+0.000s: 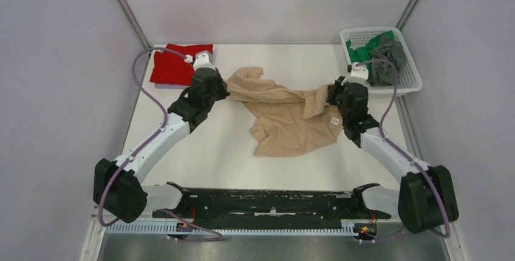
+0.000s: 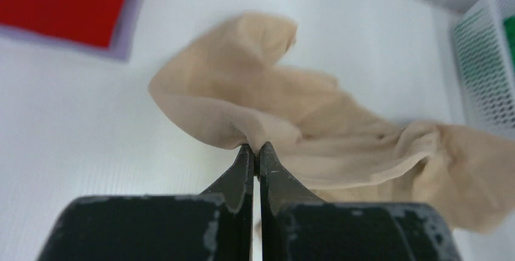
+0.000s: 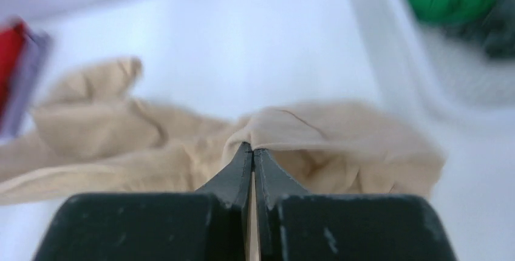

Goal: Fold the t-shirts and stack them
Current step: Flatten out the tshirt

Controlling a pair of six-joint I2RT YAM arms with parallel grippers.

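Note:
My left gripper holds the end of the beige t-shirt, and the beige t-shirt lies crumpled, so next I need to raise that gripper high, then bring it down outward to the red t-shirt's near corner and let go.
A crumpled beige t-shirt lies across the middle of the white table. My left gripper is shut on its left end; in the left wrist view the black fingertips pinch a fold of the beige t-shirt. My right gripper is shut on the shirt's right end, and the right wrist view has its tips clamped on a raised ridge of the beige t-shirt. A folded red t-shirt lies flat at the back left. Green and grey t-shirts are bundled in the basket.
A white plastic mesh basket stands at the back right corner, close behind my right gripper. Grey walls enclose the table on three sides. The black arm mount runs along the near edge.

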